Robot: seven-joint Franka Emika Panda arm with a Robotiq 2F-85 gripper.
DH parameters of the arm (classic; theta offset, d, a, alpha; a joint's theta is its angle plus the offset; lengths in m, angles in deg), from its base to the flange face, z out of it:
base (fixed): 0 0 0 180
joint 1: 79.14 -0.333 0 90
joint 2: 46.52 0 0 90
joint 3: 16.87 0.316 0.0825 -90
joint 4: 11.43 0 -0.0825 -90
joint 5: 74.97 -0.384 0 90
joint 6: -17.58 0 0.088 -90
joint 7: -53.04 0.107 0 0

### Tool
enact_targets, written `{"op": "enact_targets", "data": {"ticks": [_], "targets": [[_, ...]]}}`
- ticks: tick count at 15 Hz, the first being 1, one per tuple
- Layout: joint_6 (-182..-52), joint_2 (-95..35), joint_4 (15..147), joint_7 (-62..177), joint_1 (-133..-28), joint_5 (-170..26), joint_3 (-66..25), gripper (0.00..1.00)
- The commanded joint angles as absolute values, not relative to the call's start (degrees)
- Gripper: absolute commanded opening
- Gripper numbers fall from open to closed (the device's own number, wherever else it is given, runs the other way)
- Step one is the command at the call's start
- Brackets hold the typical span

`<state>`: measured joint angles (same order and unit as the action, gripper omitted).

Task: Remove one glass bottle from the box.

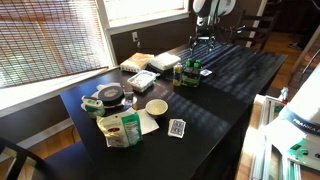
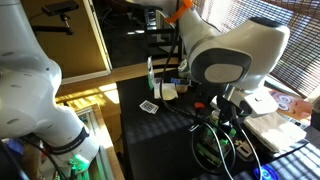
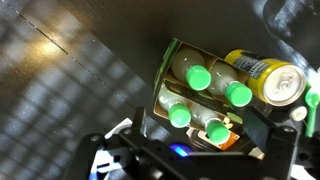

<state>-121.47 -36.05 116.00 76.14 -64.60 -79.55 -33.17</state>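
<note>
The green cap of the near bottle farther from the yellow can faces up uncovered between my fingers, so my open gripper should go down around it next.
The box (image 3: 160,88) is a low dark carton that holds several pale glass bottles with green caps. One bottle (image 3: 197,76) is at the far side and another (image 3: 179,116) is nearer to me. In an exterior view the box (image 1: 188,76) stands near the far end of the black table. My gripper (image 3: 208,142) is open and hangs above the box, clear of the bottle caps, touching none. In an exterior view it (image 1: 203,43) hovers over the box. It holds nothing.
A yellow can (image 3: 265,78) lies next to the box. On the black table (image 1: 230,95) are a white tray (image 1: 141,81), a tan packet (image 1: 136,62), a cream bowl (image 1: 156,106), playing cards (image 1: 177,127) and a green bag (image 1: 120,128).
</note>
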Motion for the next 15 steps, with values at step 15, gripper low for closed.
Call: {"op": "enact_targets", "data": {"ticks": [15], "targets": [[-128.51, -27.87, 113.0, 78.37, -63.17, -87.51, -34.05, 0.86]]}}
